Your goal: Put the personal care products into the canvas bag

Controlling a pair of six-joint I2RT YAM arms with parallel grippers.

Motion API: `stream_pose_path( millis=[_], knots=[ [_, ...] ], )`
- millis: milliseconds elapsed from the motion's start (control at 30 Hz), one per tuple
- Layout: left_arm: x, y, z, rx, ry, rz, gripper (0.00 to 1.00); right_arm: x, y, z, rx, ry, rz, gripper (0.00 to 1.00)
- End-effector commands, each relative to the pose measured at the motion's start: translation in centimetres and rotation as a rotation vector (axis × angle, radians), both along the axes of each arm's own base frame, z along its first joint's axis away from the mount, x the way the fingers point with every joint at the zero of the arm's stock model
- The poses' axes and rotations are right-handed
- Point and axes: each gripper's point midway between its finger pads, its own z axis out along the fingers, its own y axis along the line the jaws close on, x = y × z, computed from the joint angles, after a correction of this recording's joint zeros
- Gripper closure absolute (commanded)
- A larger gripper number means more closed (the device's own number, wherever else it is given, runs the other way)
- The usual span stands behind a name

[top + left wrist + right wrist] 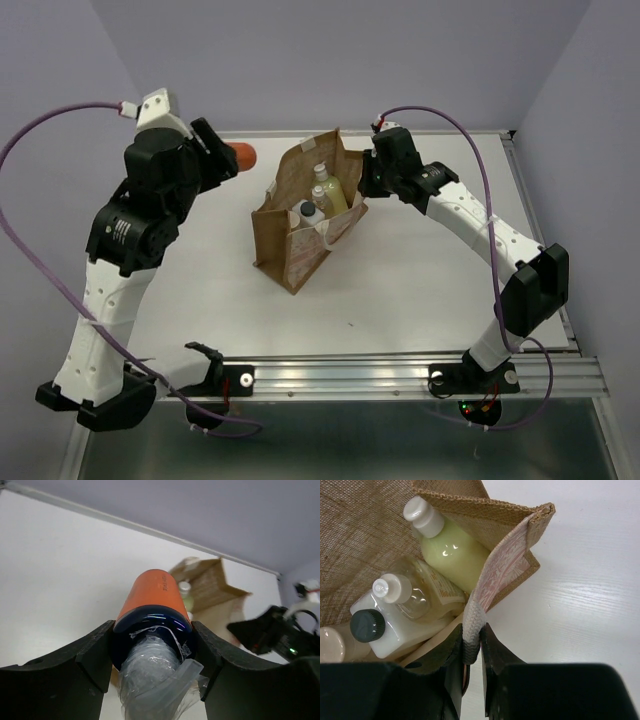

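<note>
The bag's uncrowded near end [288,228] lies below my left gripper and to its right in the top view, so next I should swing my left gripper across, sink inside and release the bottle.
My left gripper [226,160] is shut on the orange bottle [242,154], held in the air left of the canvas bag [290,235]. In the left wrist view the orange bottle [152,600] sits by its dark cap between my fingers [92,652], and the bag [212,587] shows beyond it. My right gripper [472,642] is shut on the bag's cream strap handle [472,622] at its right rim. Inside the bag lie the pale yellow-green bottle [452,547], the amber bottle with white cap [412,590] and the white square bottle with black cap [395,630]. A pale rounded cap [330,645] shows at the left edge.
The white table [420,280] ends in a metal rail [400,375] at the near edge. Purple cables [50,130] loop from both arms. The right arm [470,215] reaches over the table's right side to the bag.
</note>
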Motion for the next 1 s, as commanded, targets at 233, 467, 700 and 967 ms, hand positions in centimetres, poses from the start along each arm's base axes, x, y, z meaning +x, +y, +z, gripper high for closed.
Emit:
stream_pose_path(
  millis=[233,467,700,967],
  knots=[
    [2.5,-16.2,-1.0,0.172,0.041,-0.452,1.00,-0.1,0.4,2.9,0.020,-0.066,0.040,0.99],
    [1.4,-15.9,-5.5,0.227,0.202,-0.440,1.00,0.0,0.4,2.9,0.006,-0.069,0.049,0.99],
    [-1.4,-13.1,-13.5,0.388,0.523,-0.376,1.00,-0.2,0.3,2.8,-0.016,-0.066,0.068,0.99],
    [-0.8,-13.9,-16.3,0.466,0.595,-0.424,1.00,-1.5,3.2,5.7,0.075,-0.107,0.260,0.99]
  ],
)
